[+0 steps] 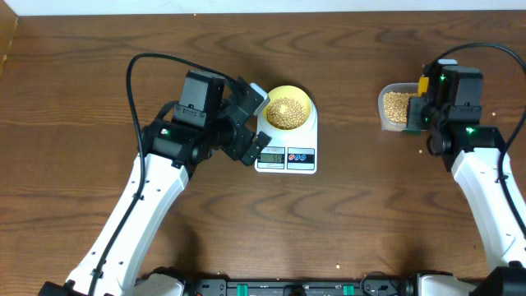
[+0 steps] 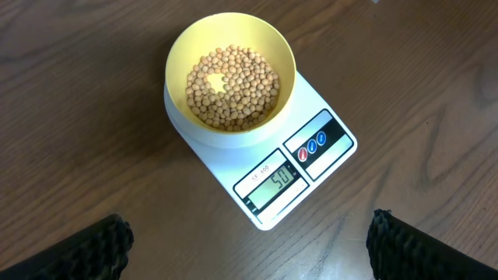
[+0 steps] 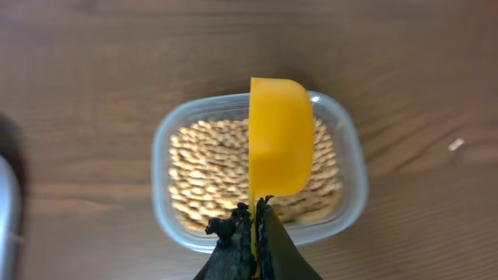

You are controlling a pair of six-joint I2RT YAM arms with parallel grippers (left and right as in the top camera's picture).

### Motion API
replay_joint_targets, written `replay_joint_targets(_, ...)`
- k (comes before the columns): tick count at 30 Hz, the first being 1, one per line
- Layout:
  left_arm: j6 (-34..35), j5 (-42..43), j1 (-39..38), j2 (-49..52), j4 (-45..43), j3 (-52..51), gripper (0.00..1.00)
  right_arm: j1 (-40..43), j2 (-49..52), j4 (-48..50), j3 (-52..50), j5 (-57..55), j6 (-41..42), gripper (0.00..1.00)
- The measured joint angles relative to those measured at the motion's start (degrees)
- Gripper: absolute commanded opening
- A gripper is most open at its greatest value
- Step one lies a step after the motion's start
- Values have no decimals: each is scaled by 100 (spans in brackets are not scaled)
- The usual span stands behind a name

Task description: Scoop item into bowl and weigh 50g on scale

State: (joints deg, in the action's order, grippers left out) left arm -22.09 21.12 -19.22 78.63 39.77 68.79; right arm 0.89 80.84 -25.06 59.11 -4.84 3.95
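Note:
My right gripper should next turn, lower and release the scoop onto the tub's beans below, as the scale shows the target weight.
The pale yellow bowl holds tan beans and stands on the white scale. In the left wrist view the bowl sits on the scale, whose display reads 50. My left gripper is open and empty, just left of the scale. My right gripper is shut on the yellow scoop, held on its side above the clear tub of beans. The scoop's inside is hidden.
The clear tub stands at the right of the brown wooden table. A few loose beans lie on the wood near the right arm. The table's far edge runs along the top.

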Motion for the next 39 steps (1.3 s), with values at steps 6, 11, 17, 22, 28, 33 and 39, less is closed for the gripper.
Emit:
replay_joint_targets(6, 0, 0, 0, 0, 0, 0, 98, 0, 68, -2, 0, 107, 1672, 2)
replay_joint_targets(11, 0, 0, 0, 0, 0, 0, 98, 0, 411, -92, 0, 136, 3268, 2)
replay_joint_targets(17, 0, 0, 0, 0, 0, 0, 98, 0, 826, -114, 0, 151, 5012, 2)
replay_joint_targets(22, 0, 0, 0, 0, 0, 0, 98, 0, 841, -111, 0, 151, 5512, 9)
replay_joint_targets(28, 0, 0, 0, 0, 0, 0, 98, 0, 841, -120, 0, 179, 5720, 67)
replay_joint_targets(33, 0, 0, 0, 0, 0, 0, 98, 0, 841, -127, 0, 179, 5748, 99)
replay_joint_targets(39, 0, 0, 0, 0, 0, 0, 98, 0, 841, -127, 0, 188, 5480, 99)
